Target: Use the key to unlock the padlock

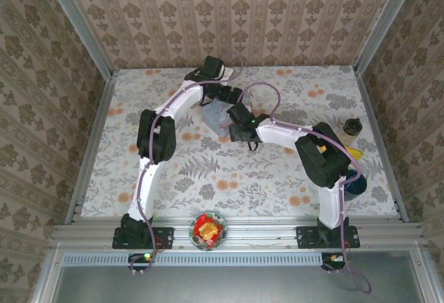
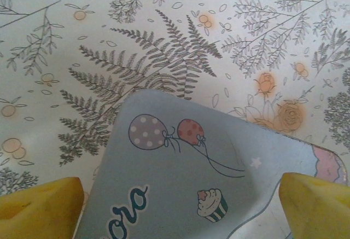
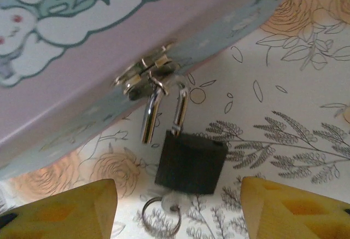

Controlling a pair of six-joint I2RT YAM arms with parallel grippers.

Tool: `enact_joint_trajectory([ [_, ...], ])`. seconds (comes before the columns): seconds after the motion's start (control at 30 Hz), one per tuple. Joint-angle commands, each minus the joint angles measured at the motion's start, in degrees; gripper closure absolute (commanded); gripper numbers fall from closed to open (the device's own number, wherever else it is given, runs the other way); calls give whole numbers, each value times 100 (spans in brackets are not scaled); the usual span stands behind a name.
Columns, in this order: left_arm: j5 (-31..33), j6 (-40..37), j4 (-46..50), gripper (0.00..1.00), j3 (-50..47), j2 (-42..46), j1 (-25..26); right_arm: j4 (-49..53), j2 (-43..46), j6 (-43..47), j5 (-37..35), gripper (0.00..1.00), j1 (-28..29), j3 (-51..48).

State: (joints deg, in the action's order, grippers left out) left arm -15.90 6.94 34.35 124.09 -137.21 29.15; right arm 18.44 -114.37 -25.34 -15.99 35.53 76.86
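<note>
My right gripper lowers its open fingers around the sides of the padlock's body next and closes, as one shackle leg stands free.
The padlock (image 3: 190, 162), a small dark square body, hangs by its thin shackle from the hasp (image 3: 145, 75) of the pale blue cartoon tin (image 3: 82, 75). One shackle leg stands free of the body. The key (image 3: 176, 200) sticks out of the padlock's underside, blurred, with a wire ring (image 3: 161, 220) on it. My right gripper (image 3: 179, 209) is open, with a yellow finger on either side of the padlock and not touching it. My left gripper (image 2: 180, 206) is open and straddles the tin (image 2: 186, 184). Its fingers (image 2: 41, 206) lie close to the tin's edges, and whether they touch it is unclear. Both grippers meet at the tin (image 1: 216, 116).
A dark jar (image 1: 352, 127), a yellow object (image 1: 355, 152) and a blue container (image 1: 355, 182) stand along the right edge. A bowl of red and yellow things (image 1: 207, 229) sits on the front rail. Patterned walls close in the flowered tabletop (image 1: 173, 171).
</note>
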Motion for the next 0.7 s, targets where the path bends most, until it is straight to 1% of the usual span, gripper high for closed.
enact_joint_trajectory([
  [0.0,-351,-123,164,10,229,-128,3,289,-228,125,-360,38,24,266],
  [0.2,-536,-95,241,13,378,-274,17,301,-411,27,-402,38,-43,223],
  [0.4,-469,-82,273,13,417,-298,38,144,-532,-172,-200,47,-155,71],
  [0.5,-456,-98,309,13,435,-294,41,173,-549,-281,-214,56,-184,19],
  [0.57,-470,-125,333,13,438,-295,39,145,-533,-322,-224,65,-211,-58],
  [0.67,-527,-205,374,13,449,-297,47,103,-463,-314,-195,76,-248,-181],
])
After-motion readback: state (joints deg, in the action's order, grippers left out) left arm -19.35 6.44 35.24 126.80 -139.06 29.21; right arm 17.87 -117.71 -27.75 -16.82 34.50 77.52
